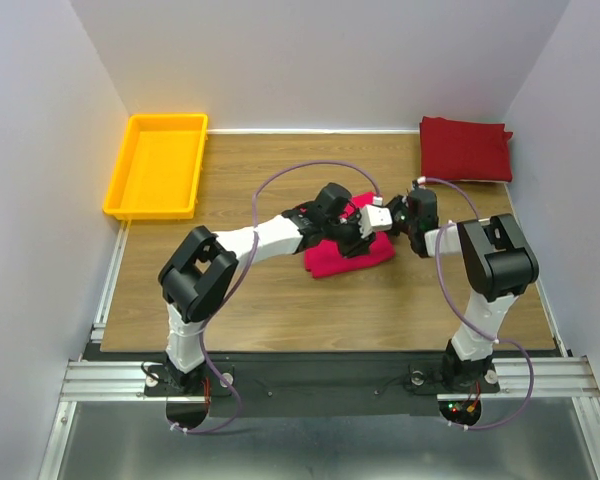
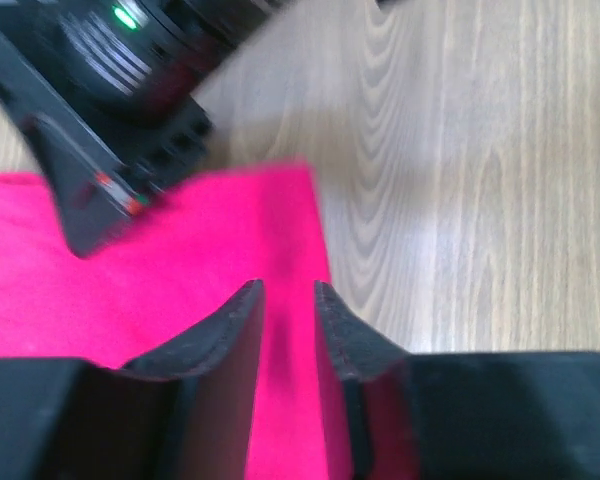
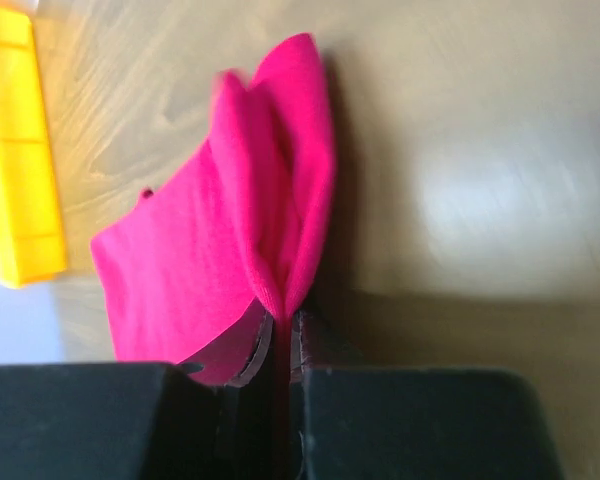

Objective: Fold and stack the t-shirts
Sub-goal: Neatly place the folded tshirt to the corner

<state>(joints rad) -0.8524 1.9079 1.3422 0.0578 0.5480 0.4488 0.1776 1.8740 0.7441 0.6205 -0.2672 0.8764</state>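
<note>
The crimson t-shirt (image 1: 465, 149) lies outward of my right gripper, to the right in the top view, so my right gripper should next lift outward and release the pink t-shirt onto it.
The magenta-pink t-shirt (image 1: 342, 254) lies folded in a small bundle at the middle of the table. My right gripper (image 1: 404, 218) is shut on its right edge; in the right wrist view the pinched fold of the pink cloth (image 3: 220, 250) rises out of the closed gripper (image 3: 283, 318). My left gripper (image 1: 368, 226) hovers just over the shirt's top near its right edge. In the left wrist view this gripper (image 2: 288, 290) stands a narrow gap apart over the flat pink cloth (image 2: 180, 270), holding nothing. The crimson t-shirt (image 1: 465, 149) lies folded at the back right corner.
A yellow plastic tray (image 1: 158, 165) stands at the back left and shows at the left edge of the right wrist view (image 3: 20, 150). White walls close in the wooden table (image 1: 280, 300) on three sides. The right arm's dark wrist (image 2: 100, 130) is close beside my left gripper.
</note>
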